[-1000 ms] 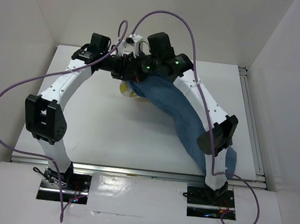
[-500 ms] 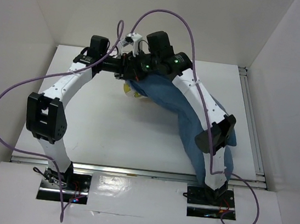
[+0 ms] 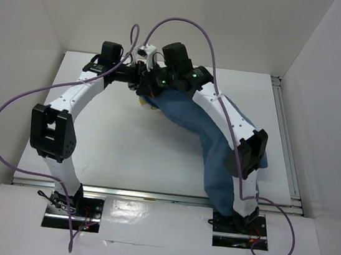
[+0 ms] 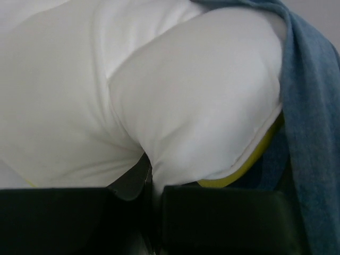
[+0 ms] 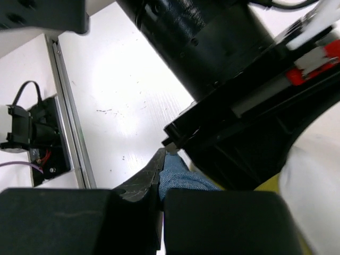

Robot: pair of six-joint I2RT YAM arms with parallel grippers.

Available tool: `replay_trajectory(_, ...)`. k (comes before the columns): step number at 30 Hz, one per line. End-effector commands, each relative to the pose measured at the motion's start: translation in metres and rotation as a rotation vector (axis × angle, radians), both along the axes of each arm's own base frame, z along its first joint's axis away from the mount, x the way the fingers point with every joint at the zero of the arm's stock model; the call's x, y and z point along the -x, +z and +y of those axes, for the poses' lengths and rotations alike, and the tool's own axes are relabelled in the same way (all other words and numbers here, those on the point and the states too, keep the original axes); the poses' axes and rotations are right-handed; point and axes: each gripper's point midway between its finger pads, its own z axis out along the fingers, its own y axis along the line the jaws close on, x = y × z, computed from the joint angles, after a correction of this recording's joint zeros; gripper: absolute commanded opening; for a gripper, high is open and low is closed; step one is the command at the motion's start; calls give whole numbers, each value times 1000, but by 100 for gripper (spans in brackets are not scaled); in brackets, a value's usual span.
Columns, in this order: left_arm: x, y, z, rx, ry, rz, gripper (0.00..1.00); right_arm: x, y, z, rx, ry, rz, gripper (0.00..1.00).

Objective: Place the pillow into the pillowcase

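Observation:
The tabletop below and back from the left gripper is bare, so the left gripper should next bring the white corner back and down onto that clear space and let it go.
The dusty-blue pillowcase (image 3: 218,146) hangs from the back middle of the table down to the right arm's base, with much of the pillow still outside it. A white and yellow end of the pillow (image 3: 146,103) shows at its mouth. My left gripper (image 3: 140,81) is shut on the white pillow (image 4: 175,101); its yellow strip (image 4: 249,166) and the blue cloth (image 4: 313,117) lie at the right of that view. My right gripper (image 3: 150,89) is shut on the pillowcase's edge (image 5: 180,176), right against the left gripper's black body (image 5: 244,101).
The white table (image 3: 112,139) has a metal rail (image 3: 149,195) along its near edge and another on the right (image 3: 285,136). White walls enclose the back and sides. Purple cables (image 3: 9,112) loop over both arms.
The right gripper has shifted a little to the left with the pillowcase edge, covering more of the pillow. The pillowcase's lower end has drawn in toward the right arm's base.

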Motion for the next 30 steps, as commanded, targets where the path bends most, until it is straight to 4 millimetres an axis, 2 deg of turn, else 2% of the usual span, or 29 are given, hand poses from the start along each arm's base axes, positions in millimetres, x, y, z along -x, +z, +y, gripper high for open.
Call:
replay_trajectory(1,15,43,2,-49,31,-183,0,40,61,50,-212,214,-235,0)
replay_trajectory(2,19,50,8,-78,58,-229,0,43,58,48,-203,214,-224,0)
replay_trajectory(3,19,50,13,-103,90,-248,0,36,58,44,-196,198,-240,0)
replay_trajectory(4,14,37,23,-164,160,-240,0,36,56,44,-189,198,-232,0)
replay_trajectory(5,16,35,27,-184,190,-242,0,36,56,44,-188,201,-240,0)
replay_trajectory(6,21,42,34,-202,220,-279,0,33,53,40,-179,193,-232,0)
replay_trajectory(7,23,39,40,-232,246,-279,0,34,50,39,-168,193,-219,1)
replay_trajectory(8,23,26,48,-276,283,-271,0,31,54,36,-177,194,-223,9)
replay_trajectory(9,25,20,54,-313,300,-277,0,33,47,36,-165,203,-201,14)
replay_trajectory(10,32,21,59,-329,311,-288,0,37,48,35,-165,218,-189,19)
replay_trajectory(11,36,7,66,-371,332,-267,0,37,51,35,-166,218,-190,39)
replay_trajectory(12,38,2,70,-393,338,-275,0,39,45,36,-161,227,-164,39)
replay_trajectory(13,41,-5,74,-421,335,-271,0,40,46,32,-162,227,-141,62)
replay_trajectory(14,47,-15,75,-439,322,-244,0,42,40,33,-153,237,-121,71)
replay_trajectory(16,52,-30,83,-468,326,-213,0,43,47,28,-164,237,-93,80)
replay_trajectory(17,52,-30,84,-476,317,-227,0,39,45,24,-160,220,-76,85)
replay_trajectory(19,59,-47,83,-490,285,-178,0,33,52,15,-164,194,-71,87)
replay_trajectory(20,58,-50,85,-495,277,-175,0,30,67,3,-181,176,-97,89)
replay_trajectory(25,54,-73,82,-503,240,-117,0,17,101,-33,-214,85,-148,97)
replay_trajectory(26,53,-77,82,-506,237,-106,0,15,117,-41,-228,52,-190,97)
replay_trajectory(28,49,-85,81,-513,231,-84,0,10,125,-51,-230,9,-219,98)
replay_trajectory(29,46,-88,80,-513,231,-83,0,3,142,-64,-245,-51,-277,98)
replay_trajectory(30,44,-88,80,-510,236,-74,0,-1,137,-67,-234,-86,-283,98)
